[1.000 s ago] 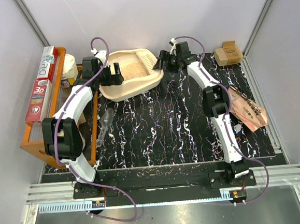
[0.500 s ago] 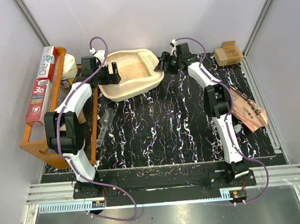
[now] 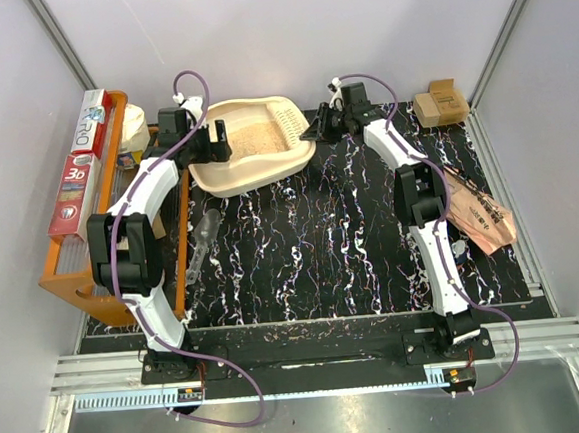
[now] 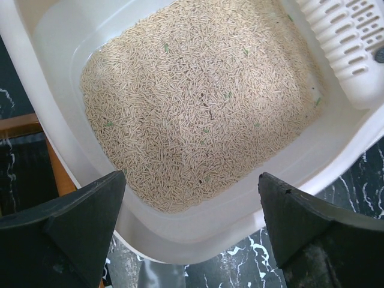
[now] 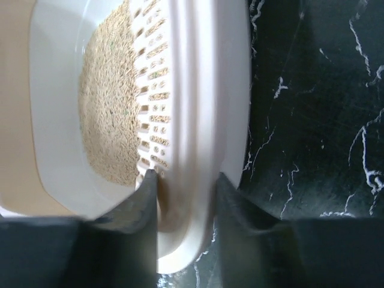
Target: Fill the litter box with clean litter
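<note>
My right gripper will next pull the litter box's rim toward the pink bag, then open, with the litter box [image 3: 256, 176] beside the wooden tray and empty table past the litter box's grille.
The cream litter box [image 3: 256, 176] stands at the back of the black marbled table, its slotted grille [image 3: 287, 116] at the right end. Pale tan clean litter [image 3: 256, 135] covers its floor and shows close up [image 4: 204, 108] in the left wrist view. My left gripper [image 3: 213, 142] hovers open over the box's left rim [image 4: 210, 225], with both fingers apart [image 4: 192, 175] and nothing between them. My right gripper [image 3: 315, 127] is shut on the rim at the grille end [image 5: 198, 90], one finger inside by the grille and one outside [image 5: 187, 177].
An orange wooden tray [image 3: 74, 279] with foil boxes [image 3: 79, 178] runs along the left edge, a white roll [image 3: 134, 128] behind it. A clear grey plastic scoop [image 3: 201, 241] lies beside the tray. A pink printed bag [image 3: 480, 214] lies at the right, a small cardboard box [image 3: 439, 102] at the back right.
My right gripper's jaws have come together on the litter box's grille-end rim. The left arm has drawn slightly back along the box's left side, still open.
</note>
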### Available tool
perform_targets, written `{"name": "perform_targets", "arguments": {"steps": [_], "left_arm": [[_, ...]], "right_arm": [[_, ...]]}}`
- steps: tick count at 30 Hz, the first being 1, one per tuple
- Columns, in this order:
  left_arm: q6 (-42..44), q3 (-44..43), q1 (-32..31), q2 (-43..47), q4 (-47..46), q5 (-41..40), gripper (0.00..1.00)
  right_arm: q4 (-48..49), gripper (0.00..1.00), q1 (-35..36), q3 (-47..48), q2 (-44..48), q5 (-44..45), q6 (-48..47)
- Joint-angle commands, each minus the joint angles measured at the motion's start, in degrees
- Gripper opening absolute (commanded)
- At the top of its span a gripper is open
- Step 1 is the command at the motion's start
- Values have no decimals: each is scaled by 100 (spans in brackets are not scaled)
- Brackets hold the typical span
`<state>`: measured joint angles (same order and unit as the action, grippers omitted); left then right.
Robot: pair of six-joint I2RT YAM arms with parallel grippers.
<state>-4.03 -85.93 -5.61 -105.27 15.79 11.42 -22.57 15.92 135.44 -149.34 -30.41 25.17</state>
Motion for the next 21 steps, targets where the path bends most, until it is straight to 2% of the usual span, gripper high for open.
{"name": "perform_targets", "arguments": {"steps": [1,5,6,14,21], "left_arm": [[69,-161,121,-160,293,-465,98],[96,-91,121,-186,275,-483,98],[96,-64,130,-186,275,-535,97],[87,392,139,15,249,-404,97],[-106,700,60,130,91,114,97]], "right_arm": [[-784,19,157,-254,-254,-193,-231],[-828,7,130,-535,-113,-175,-240],[-846,0,113,-623,-52,-193,-232],[-934,0,51,-1396,519,-263,-320],[-1030,0,-247,-2179,1134,-88,-328]]}}
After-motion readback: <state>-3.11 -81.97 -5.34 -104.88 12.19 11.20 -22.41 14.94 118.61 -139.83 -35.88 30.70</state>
